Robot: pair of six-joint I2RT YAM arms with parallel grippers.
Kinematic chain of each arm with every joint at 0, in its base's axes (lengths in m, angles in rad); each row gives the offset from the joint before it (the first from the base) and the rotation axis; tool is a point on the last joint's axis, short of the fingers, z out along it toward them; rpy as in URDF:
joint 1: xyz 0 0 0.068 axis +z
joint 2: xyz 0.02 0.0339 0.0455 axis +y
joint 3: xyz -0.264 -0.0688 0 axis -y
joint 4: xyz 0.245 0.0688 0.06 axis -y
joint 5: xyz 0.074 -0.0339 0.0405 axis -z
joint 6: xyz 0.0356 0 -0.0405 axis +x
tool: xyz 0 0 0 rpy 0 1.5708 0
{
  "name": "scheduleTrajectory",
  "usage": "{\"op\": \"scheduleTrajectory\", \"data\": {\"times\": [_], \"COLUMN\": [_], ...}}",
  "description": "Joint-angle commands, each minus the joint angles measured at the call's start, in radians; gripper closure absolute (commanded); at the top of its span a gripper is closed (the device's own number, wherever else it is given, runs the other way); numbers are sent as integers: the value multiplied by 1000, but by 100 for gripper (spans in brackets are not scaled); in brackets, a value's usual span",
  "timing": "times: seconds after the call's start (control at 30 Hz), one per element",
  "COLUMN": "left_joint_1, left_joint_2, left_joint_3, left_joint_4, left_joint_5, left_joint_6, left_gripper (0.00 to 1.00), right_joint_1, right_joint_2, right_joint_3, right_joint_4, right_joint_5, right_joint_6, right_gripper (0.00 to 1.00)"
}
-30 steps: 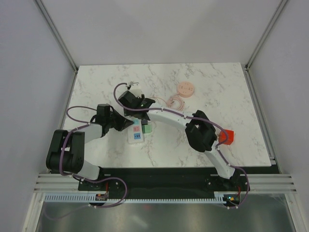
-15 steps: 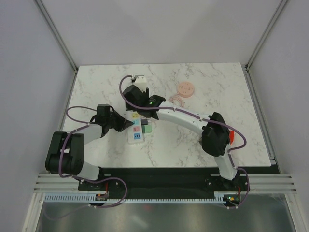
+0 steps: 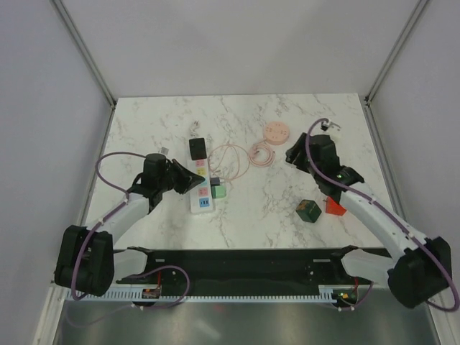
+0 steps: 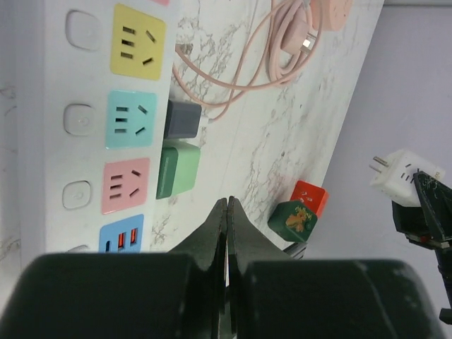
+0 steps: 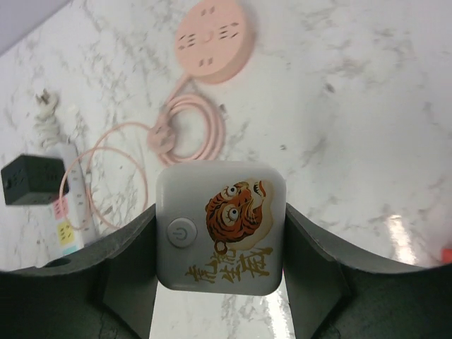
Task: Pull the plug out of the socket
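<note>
I need to move my right gripper back and down to the bare spot on the tabletop beside the green cube's far side next, to let go of the plug.
The long white power strip lies left of centre with pink, green and blue outlets; it also shows in the left wrist view and the right wrist view. A black plug sits on its far end, and a green plug and a grey plug sit at its right side. My right gripper is shut on a white cube plug with a tiger picture and holds it in the air at the right, well clear of the strip. Its prongs show in the left wrist view. My left gripper is shut and empty at the strip's left edge.
A round pink disc with a coiled pink cable lies at the back, beside my right gripper. A green cube and a red cube sit right of centre near the front.
My right arm has swung from over the strip's far end to the right, carrying the white tiger plug away from it. The strip now lies uncovered. My left gripper has stayed by the strip.
</note>
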Motion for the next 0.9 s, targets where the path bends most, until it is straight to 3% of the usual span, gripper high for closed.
{"op": "scheduleTrajectory", "data": {"times": [0.0,0.2,0.33,0.63,0.87], "left_joint_1": [-24,-38,-67,-151,-220], "left_joint_2": [-33,-49,-65,-119,-116], "left_joint_3": [-23,-78,-83,-49,-67], "left_joint_4": [-9,14,18,14,5], "left_joint_5": [-7,25,42,62,49], "left_joint_6": [-7,0,13,-10,-19], "left_gripper": [98,98,98,98,98], "right_joint_1": [-164,-434,-494,-496,-496], "right_joint_2": [-137,-201,-162,-91,-45], "right_joint_3": [-93,-219,-260,-346,-385], "right_joint_4": [0,-19,-15,70,149], "right_joint_5": [-116,-337,-409,-529,-599], "right_joint_6": [-28,-123,-169,-221,-240], "right_gripper": [100,100,100,95,84]}}
